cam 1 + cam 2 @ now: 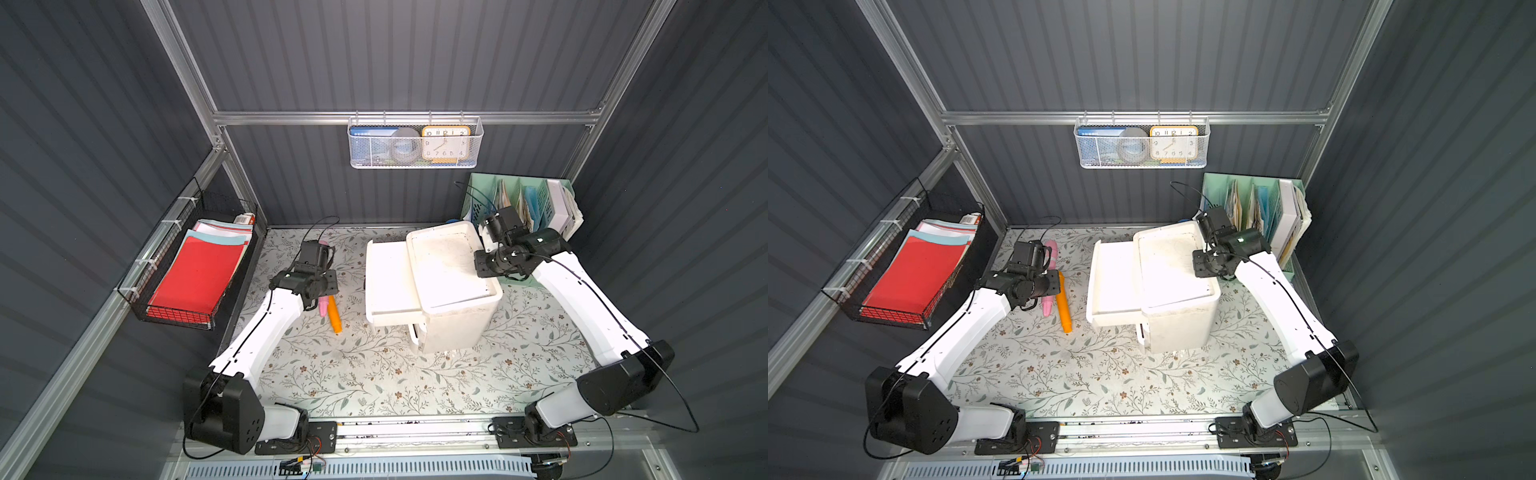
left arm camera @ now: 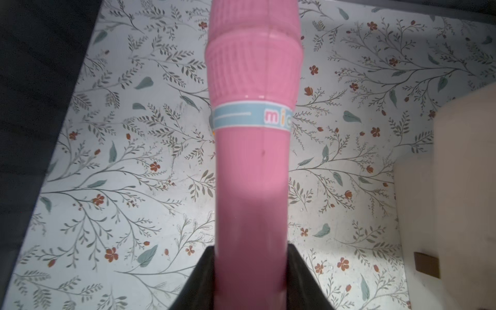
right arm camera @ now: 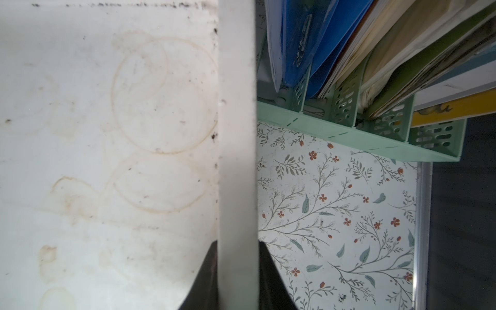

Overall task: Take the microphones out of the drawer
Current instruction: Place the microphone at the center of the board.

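Note:
My left gripper brings the pink microphone [image 2: 252, 161] down next onto the bare mat beside the orange stick-shaped thing and releases it, as that open spot lies below.
The pink microphone [image 2: 252, 161], with a light blue band, runs lengthwise between the black fingers of my left gripper [image 2: 251, 249], which is shut on its handle. In both top views it shows under the left wrist [image 1: 323, 305] [image 1: 1050, 253], over the floral mat, left of the drawer. The white drawer [image 1: 386, 282] [image 1: 1108, 282] stands pulled out to the left of its white cabinet [image 1: 449, 266], and its inside looks bare. My right gripper [image 3: 238, 247] is shut on the cabinet's raised top rim [image 3: 237, 134] at its right edge [image 1: 482, 249].
An orange stick-shaped thing [image 1: 334, 316] [image 1: 1064, 307] lies on the mat just beside the microphone. A green file rack [image 1: 523, 199] [image 3: 349, 128] stands behind the right arm. A black wire basket [image 1: 195, 274] with red papers hangs left. A white mesh basket [image 1: 415, 143] hangs on the back wall.

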Robot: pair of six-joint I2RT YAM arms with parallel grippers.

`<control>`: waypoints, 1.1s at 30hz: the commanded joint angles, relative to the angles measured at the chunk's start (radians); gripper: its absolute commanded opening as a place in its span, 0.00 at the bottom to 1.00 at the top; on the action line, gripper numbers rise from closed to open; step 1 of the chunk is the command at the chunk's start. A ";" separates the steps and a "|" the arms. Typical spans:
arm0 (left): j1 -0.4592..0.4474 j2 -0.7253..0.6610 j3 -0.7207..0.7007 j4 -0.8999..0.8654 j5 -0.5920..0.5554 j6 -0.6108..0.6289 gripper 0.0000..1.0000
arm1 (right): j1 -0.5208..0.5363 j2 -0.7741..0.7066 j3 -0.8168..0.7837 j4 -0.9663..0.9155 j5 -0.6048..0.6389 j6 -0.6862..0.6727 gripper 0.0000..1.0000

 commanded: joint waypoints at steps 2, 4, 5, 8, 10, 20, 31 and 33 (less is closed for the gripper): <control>0.044 -0.031 -0.113 0.157 0.030 -0.075 0.23 | -0.002 0.018 -0.039 -0.057 -0.001 -0.004 0.05; 0.064 -0.026 -0.164 0.199 0.032 -0.088 0.23 | -0.001 0.016 -0.039 -0.058 -0.001 -0.007 0.05; 0.073 -0.022 -0.187 0.218 0.029 -0.094 0.22 | -0.001 0.016 -0.040 -0.058 0.000 -0.007 0.05; 0.096 -0.002 -0.225 0.255 0.016 -0.104 0.22 | -0.001 0.016 -0.040 -0.058 0.000 -0.008 0.05; 0.112 0.014 -0.245 0.288 0.004 -0.107 0.21 | -0.002 0.015 -0.043 -0.056 0.002 -0.007 0.05; 0.215 0.133 -0.296 0.384 0.077 -0.141 0.19 | -0.002 0.008 -0.046 -0.051 -0.018 -0.001 0.00; 0.243 0.235 -0.276 0.378 0.125 -0.156 0.22 | -0.001 0.007 -0.042 -0.044 -0.027 -0.001 0.00; 0.246 0.249 -0.267 0.366 0.136 -0.156 0.24 | -0.001 0.006 -0.041 -0.043 -0.029 -0.001 0.00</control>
